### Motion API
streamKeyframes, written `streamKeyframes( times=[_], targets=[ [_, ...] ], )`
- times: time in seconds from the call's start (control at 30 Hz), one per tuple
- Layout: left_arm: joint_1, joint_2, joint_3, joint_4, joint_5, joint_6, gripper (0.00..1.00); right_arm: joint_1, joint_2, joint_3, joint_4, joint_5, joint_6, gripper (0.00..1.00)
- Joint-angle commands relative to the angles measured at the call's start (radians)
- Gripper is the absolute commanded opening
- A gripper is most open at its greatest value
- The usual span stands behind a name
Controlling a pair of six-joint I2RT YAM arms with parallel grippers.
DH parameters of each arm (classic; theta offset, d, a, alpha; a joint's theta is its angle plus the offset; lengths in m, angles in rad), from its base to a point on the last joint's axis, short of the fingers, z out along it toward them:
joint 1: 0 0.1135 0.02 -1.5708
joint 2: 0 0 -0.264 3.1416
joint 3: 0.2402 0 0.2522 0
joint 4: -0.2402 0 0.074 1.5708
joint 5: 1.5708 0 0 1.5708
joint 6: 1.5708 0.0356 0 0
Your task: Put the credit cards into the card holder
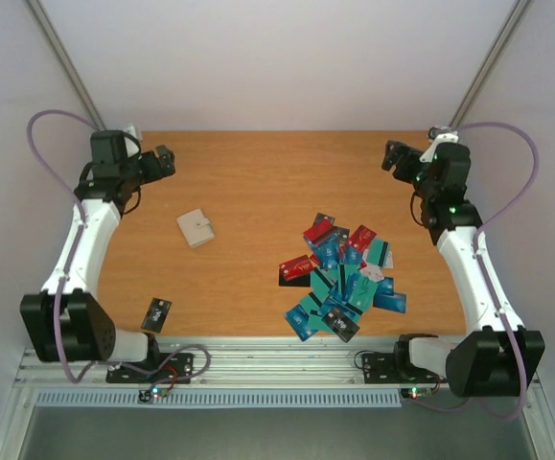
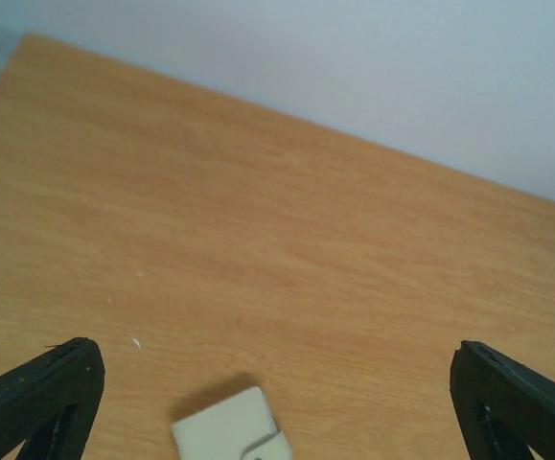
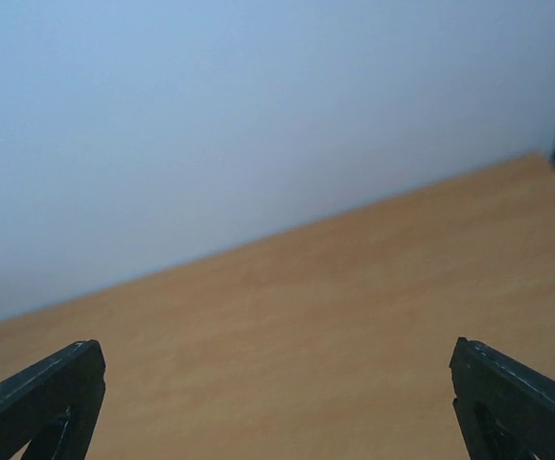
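I need to move my left gripper down and back onto the holder's near corner (image 1: 190, 243) opposite the clasp, because the bare table there has room for a finger.
A heap of teal, blue, red and black credit cards (image 1: 339, 278) lies right of the table's middle in the top view. One more dark card (image 1: 156, 312) lies alone near the front left edge. The cream card holder (image 1: 196, 228) lies closed, left of the middle; its corner and clasp (image 2: 231, 430) show at the bottom of the left wrist view. My left gripper (image 1: 165, 160) hangs open at the far left, above and behind the holder. Open as well, my right gripper (image 1: 392, 155) sits at the far right, facing bare table and wall; no cards appear in its wrist view.
The wooden table (image 1: 258, 182) is enclosed by white walls at the back and both sides. A metal rail (image 1: 277, 364) with the arm bases runs along the near edge. Purple cables (image 1: 42, 125) loop beside each arm.
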Motion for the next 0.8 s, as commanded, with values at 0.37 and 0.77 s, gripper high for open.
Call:
streamKeyframes(
  times=[0.37, 0.77],
  targets=[
    [-0.002, 0.227, -0.001, -0.379, 0.19, -0.129, 0.79, 0.005, 0.114, 0.222, -0.826, -0.291, 0.083, 0.99],
    [0.016, 0.371, -0.07, -0.305, 0.302, -0.182, 0.47, 0.005, 0.061, 0.229, -0.939, -0.294, 0.036, 0.99]
  ],
)
